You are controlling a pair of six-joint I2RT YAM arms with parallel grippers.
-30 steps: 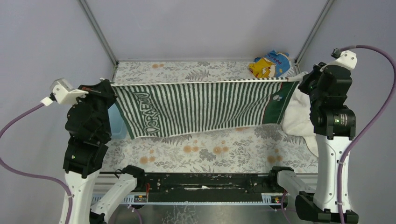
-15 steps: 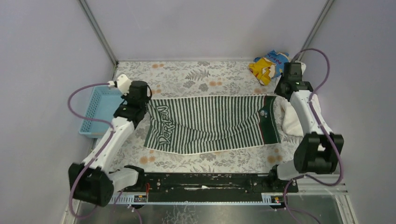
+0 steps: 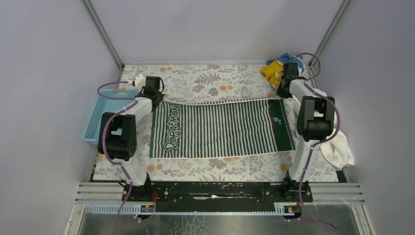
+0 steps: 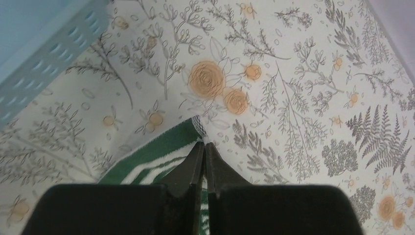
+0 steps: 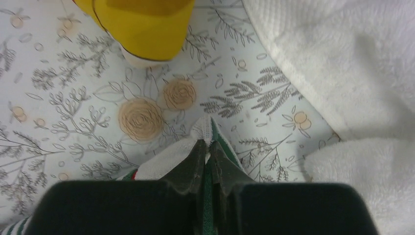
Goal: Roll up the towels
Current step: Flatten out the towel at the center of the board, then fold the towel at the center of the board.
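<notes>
Next, the right gripper folds the flat towel's pinched corner back and releases it by the near green corner (image 3: 292, 147), since that lies back from the gripper.
The striped towel (image 3: 220, 129), dark green and white with lettering at its left end, lies spread flat across the middle of the table. My left gripper (image 3: 157, 98) is shut on its far left corner (image 4: 166, 147), fingertips a little above the tablecloth (image 4: 204, 143). On the other side, my right gripper (image 3: 282, 95) is shut on the far right corner (image 5: 166, 159), with cloth pinched between the fingers (image 5: 205, 142). The big white terry towel (image 3: 337, 149) lies bunched along the right edge, close beside the right gripper in its wrist view (image 5: 352, 63).
A light blue basket (image 3: 103, 117) stands at the table's left edge, beside the left arm. A yellow-and-blue printed cloth (image 3: 274, 71) lies at the far right corner, just beyond the right gripper (image 5: 142, 24). A flowered cloth (image 3: 215, 78) covers the table.
Both arms have come down and reached farther back. The striped towel, earlier stretched in the air between them, now lies flat on the table, both far corners still gripped.
</notes>
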